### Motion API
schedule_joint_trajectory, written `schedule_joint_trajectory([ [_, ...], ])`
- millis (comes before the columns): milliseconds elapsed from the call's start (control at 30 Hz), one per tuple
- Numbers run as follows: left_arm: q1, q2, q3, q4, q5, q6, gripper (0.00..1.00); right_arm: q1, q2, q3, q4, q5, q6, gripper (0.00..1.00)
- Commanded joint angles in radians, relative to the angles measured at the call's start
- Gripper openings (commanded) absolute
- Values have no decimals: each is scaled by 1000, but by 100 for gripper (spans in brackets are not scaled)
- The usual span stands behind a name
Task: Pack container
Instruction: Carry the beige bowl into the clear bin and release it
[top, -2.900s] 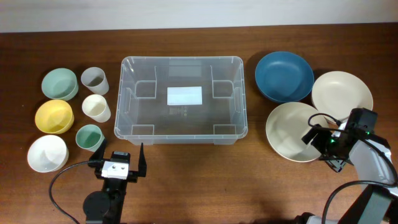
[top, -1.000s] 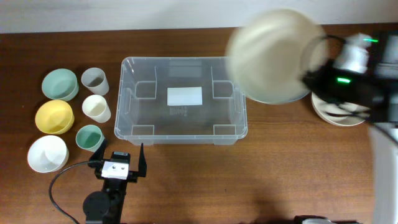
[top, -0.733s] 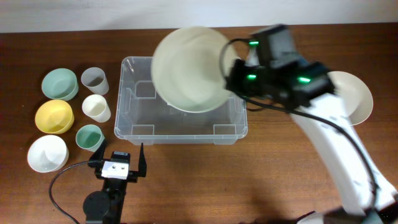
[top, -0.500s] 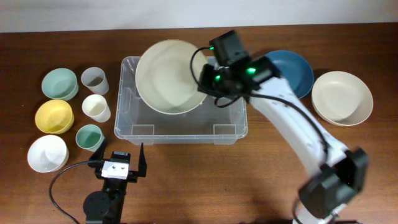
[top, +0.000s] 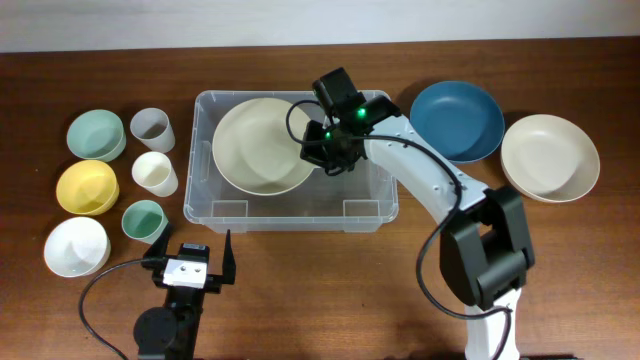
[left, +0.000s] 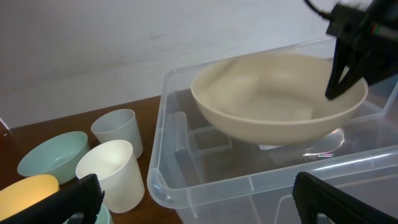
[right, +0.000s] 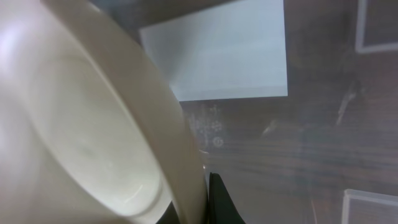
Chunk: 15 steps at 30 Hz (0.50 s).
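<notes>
The cream bowl needs to go down next, slightly back toward the container's near side, then my right gripper should release the bowl's rim.
The clear plastic container (top: 385, 205) stands mid-table, its white label (right: 217, 56) showing on the base. A large cream bowl (top: 258, 145) hangs tilted over its left half, at about the height of the container's rim. My right gripper (top: 318, 150) is shut on the bowl's right rim; in the right wrist view the rim (right: 180, 149) sits pinched against a dark finger (right: 219, 200). The left wrist view shows the bowl (left: 273, 106) over the container's inside. My left gripper (top: 192, 262) rests open in front of the container, holding nothing.
A blue bowl (top: 457, 120) and a cream bowl (top: 550, 157) lie right of the container. To its left are green (top: 96, 134), yellow (top: 86, 186) and white (top: 76, 246) bowls, plus grey (top: 152, 128), cream (top: 155, 173) and teal (top: 143, 220) cups.
My right arm lifted the cream bowl from the right side, swung it left over the container and lowered it into the left half. The left arm stayed still.
</notes>
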<state>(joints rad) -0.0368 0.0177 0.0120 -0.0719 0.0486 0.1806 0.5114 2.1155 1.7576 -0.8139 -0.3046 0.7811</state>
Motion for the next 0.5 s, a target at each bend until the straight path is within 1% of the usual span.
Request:
schedule_joint_trajectory([
  [0,7,0,-3,-5,8,16,100,8,26,8,7,-32,22,4],
  [467,7,0,-3,-5,8,16,100,34,117,8,11,-25,22,4],
])
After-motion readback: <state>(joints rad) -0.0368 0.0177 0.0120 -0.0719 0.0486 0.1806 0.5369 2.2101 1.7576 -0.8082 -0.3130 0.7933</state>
